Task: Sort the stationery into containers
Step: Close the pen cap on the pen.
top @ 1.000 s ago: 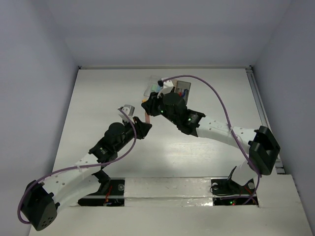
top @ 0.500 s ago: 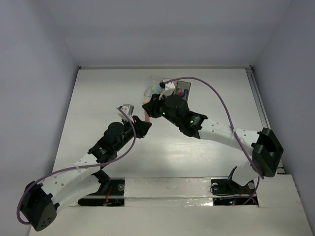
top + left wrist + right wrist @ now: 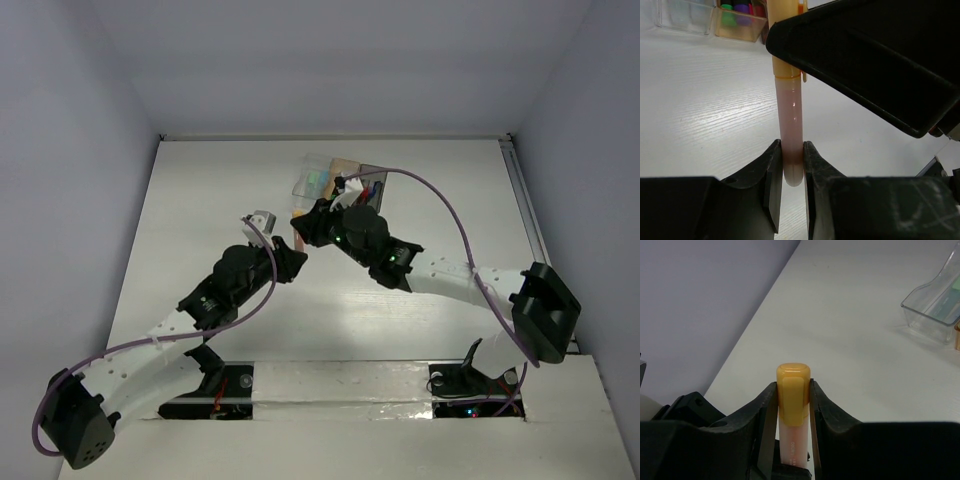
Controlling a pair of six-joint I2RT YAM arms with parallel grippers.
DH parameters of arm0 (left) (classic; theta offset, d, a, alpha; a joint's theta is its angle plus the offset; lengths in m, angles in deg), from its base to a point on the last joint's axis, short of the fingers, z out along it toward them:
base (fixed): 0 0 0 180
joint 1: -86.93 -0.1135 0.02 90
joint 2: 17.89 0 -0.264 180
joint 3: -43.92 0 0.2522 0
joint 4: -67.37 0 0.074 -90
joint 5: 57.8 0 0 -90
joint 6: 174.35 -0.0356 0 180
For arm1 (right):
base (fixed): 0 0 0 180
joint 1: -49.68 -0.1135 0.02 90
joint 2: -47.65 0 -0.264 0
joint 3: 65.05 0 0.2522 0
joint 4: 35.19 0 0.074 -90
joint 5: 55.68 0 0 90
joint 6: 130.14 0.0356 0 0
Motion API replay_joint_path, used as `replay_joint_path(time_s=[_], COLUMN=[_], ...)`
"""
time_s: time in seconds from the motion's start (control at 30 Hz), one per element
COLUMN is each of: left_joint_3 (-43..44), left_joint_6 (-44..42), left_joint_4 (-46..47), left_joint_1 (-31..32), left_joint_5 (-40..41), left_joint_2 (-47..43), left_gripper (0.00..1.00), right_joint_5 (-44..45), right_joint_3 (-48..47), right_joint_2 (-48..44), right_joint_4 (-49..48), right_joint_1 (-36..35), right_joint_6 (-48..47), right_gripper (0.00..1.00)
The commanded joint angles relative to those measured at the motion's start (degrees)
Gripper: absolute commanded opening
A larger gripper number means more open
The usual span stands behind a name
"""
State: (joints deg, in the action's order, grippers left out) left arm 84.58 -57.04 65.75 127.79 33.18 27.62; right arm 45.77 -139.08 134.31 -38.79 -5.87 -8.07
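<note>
My right gripper is holding the highlighter [image 3: 299, 242] and should carry it outward next, then lower and release it in the clear box [image 3: 313, 179], since pale green and blue pens are already there.
A highlighter [image 3: 790, 125] with a pale pink body and an orange cap [image 3: 793, 390] is held between both grippers above the table. My left gripper [image 3: 792, 167] is shut on the body's rounded end. My right gripper [image 3: 793, 395] is shut on the orange cap. In the top view the highlighter [image 3: 299, 242] spans the short gap between the left gripper [image 3: 296, 256] and the right gripper [image 3: 301, 226]. The clear box [image 3: 313, 179], the tan-orange box [image 3: 343, 170] and the dark grey box [image 3: 374, 184] stand in a row just beyond. Green and purple markers [image 3: 735, 8] stand in the tan-orange box.
The right arm's wrist [image 3: 357, 232] hangs just in front of the boxes and hides part of them. The clear box [image 3: 935, 310] is behind my right gripper. The side walls [image 3: 90, 200] enclose the white table [image 3: 200, 200].
The right wrist has drawn a little toward the near side, so more of the boxes shows. Both grippers still hold the highlighter. The left arm has hardly moved.
</note>
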Motion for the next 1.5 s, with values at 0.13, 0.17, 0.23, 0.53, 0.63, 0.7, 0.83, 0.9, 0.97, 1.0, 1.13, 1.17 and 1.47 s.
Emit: replay_joint_path(time_s=[0.13, 0.17, 0.23, 0.53, 0.63, 0.7, 0.83, 0.9, 0.97, 1.0, 1.13, 1.17, 1.47], left_joint_3=[7.7, 8.1, 9.0, 16.1, 18.0, 18.9, 22.1, 23.2, 25.6, 26.3, 28.4, 28.1, 17.9], left_joint_6=[-1.7, -1.7, -1.9, -4.7, -5.2, -5.8, -6.8, -7.2, -7.9, -8.1, -8.0, -7.1, -2.0], left_joint_4=[9.0, 8.8, 8.4, 7.6, 8.4, 8.9, 9.6, 9.8, 9.6, 9.5, 9.6, 9.6, 0.7], left_joint_1=[-0.4, -0.4, -0.4, -0.4, -0.4, -0.4, -0.4, -0.4, -0.4, -0.4, -0.4, -0.4, -0.4], left_joint_5=[3.2, 3.2, 3.2, 6.2, 6.5, 6.8, 7.3, 7.6, 7.7, 7.7, 6.0, 5.4, -0.7], left_joint_2=[-1.1, -1.1, -1.1, -0.2, 1.1, 2.2, 4.0, 4.5, 5.0, 5.1, 6.2, 6.8, 2.0], left_gripper=[0.00, 0.00, 0.00, 0.00, 0.00, 0.00, 0.00, 0.00, 0.00, 0.00, 0.00, 0.00, 0.22], right_joint_5=[-8.4, -9.1, -10.8, -11.1, -10.5, -10.5, -10.2, -10.3, -10.9, -10.8, -11.0, -9.5, -1.1], right_joint_3=[4.4, 4.5, 5.3, 11.5, 13.3, 14.6, 16.8, 17.6, 18.9, 19.1, 19.9, 19.3, 7.5], right_joint_2=[-2.0, -2.0, -1.8, -2.4, -2.7, -2.8, -2.3, -2.0, -1.3, -1.0, -0.9, -1.3, -5.1], right_joint_4=[3.7, 3.7, 3.9, 2.6, 2.6, 2.4, 1.2, 0.6, -0.3, -0.3, -1.9, -1.2, 2.4], right_joint_1=[-2.4, -2.4, -2.4, -4.8, -6.1, -6.7, -8.0, -8.6, -9.1, -9.1, -9.1, -9.1, 3.6], right_joint_6=[2.1, 2.0, 2.0, 3.7, 4.0, 4.8, 6.5, 7.6, 8.2, 8.8, 10.1, 10.0, 4.2], right_gripper=[0.00, 0.00, 0.00, 0.00, 0.00, 0.00, 0.00, 0.00, 0.00, 0.00, 0.00, 0.00, 0.00])
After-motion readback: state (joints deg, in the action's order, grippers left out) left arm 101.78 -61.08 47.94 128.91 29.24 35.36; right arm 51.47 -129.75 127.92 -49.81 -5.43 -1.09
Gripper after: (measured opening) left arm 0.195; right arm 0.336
